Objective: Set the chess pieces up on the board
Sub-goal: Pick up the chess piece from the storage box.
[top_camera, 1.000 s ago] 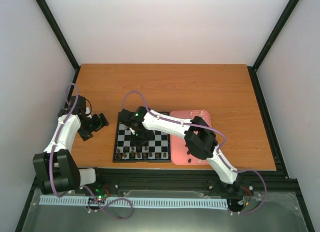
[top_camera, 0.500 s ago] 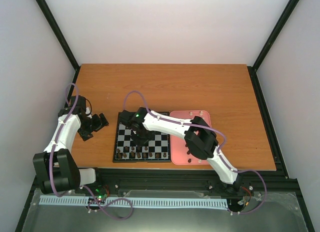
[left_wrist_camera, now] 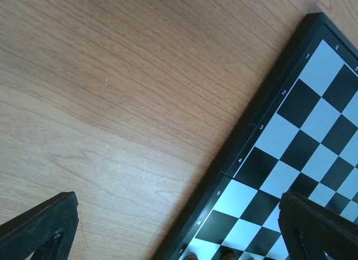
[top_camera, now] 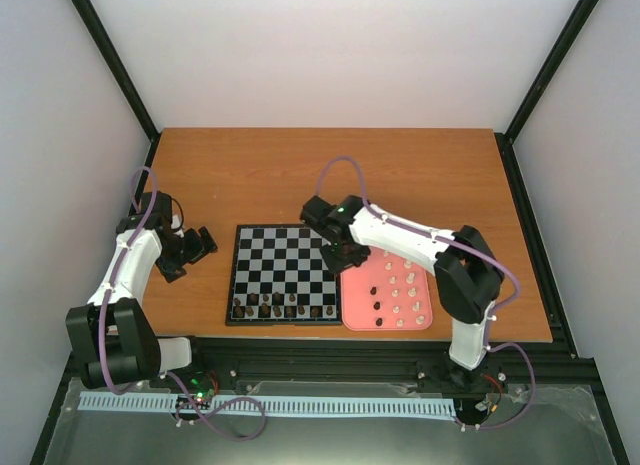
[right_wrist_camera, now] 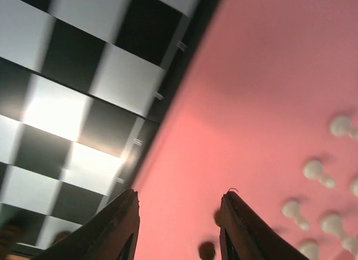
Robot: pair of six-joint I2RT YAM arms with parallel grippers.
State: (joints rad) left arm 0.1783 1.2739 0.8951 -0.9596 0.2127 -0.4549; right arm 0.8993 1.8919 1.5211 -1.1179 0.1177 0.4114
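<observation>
To get to the farthest dark piece [top_camera: 373, 290] [right_wrist_camera: 217, 217], my right gripper will lower and shift back over the pink tray next.
The board [top_camera: 285, 270] lies at the table's front, left of centre, with several dark pieces [top_camera: 285, 309] in its two nearest rows. The other squares are bare. My right gripper [top_camera: 345, 257] hangs over the seam between the board's right edge and the pink tray. In the right wrist view it [right_wrist_camera: 179, 215] is open and empty above the tray's left part, with two dark pieces [right_wrist_camera: 207, 250] just below the fingertips [right_wrist_camera: 238, 207]. White pieces [right_wrist_camera: 313, 169] lie to the right. My left gripper [top_camera: 200, 243] hangs above the table left of the board, open and empty [left_wrist_camera: 179, 237]. The board's left border [left_wrist_camera: 246, 142] shows there.
The pink tray [top_camera: 350, 305] sits against the board's right side and holds several white pieces [top_camera: 405, 295] and a few dark ones [top_camera: 376, 305]. Bare wooden table [top_camera: 330, 175] extends behind the board. Black frame rails run along the table's edges.
My right arm has swung right, from over the board's left half to the tray's left edge, uncovering the tray's pieces. The left arm has not moved.
</observation>
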